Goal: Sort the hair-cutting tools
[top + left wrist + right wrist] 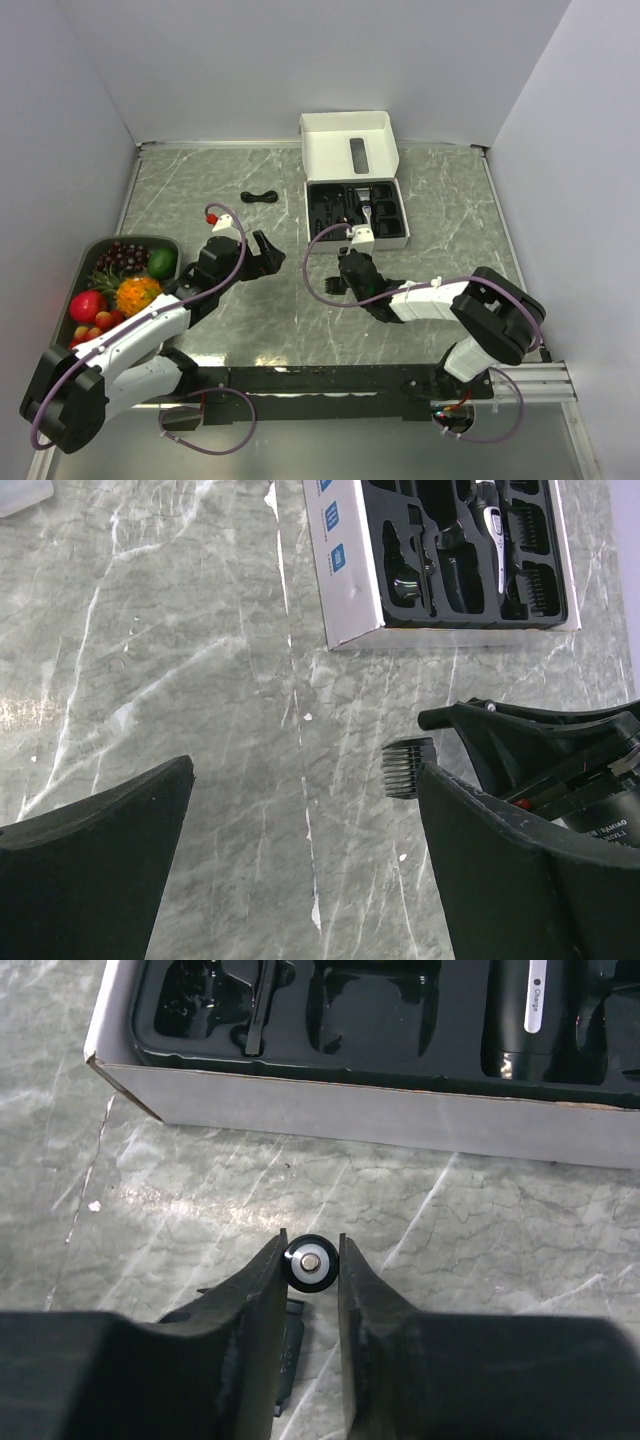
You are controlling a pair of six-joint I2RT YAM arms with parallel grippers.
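Note:
I need to raise my right gripper outward and then lower it to let go of the piece in the slot beside the clipper's head [350, 194], because that slot is farther outward than the gripper.
My right gripper [311, 1243] is shut on the tiny black cylindrical piece [310, 1263], which has a white end face, just in front of the white box [350, 1110]. The black comb guard [291, 1345] lies on the table under its left finger; it also shows in the left wrist view [409, 767]. The black-and-silver clipper [527, 1010] lies in the box's black tray [345, 205]. The coiled black cable [260, 196] lies left of the box. My left gripper [305, 770] is open and empty over bare table, left of the right gripper [352, 272].
The box lid [350, 145] stands open at the back. A dark tray of colourful fruit [115, 285] sits at the left edge. White walls enclose the marble table [440, 200]. The two grippers are close together near the table's middle.

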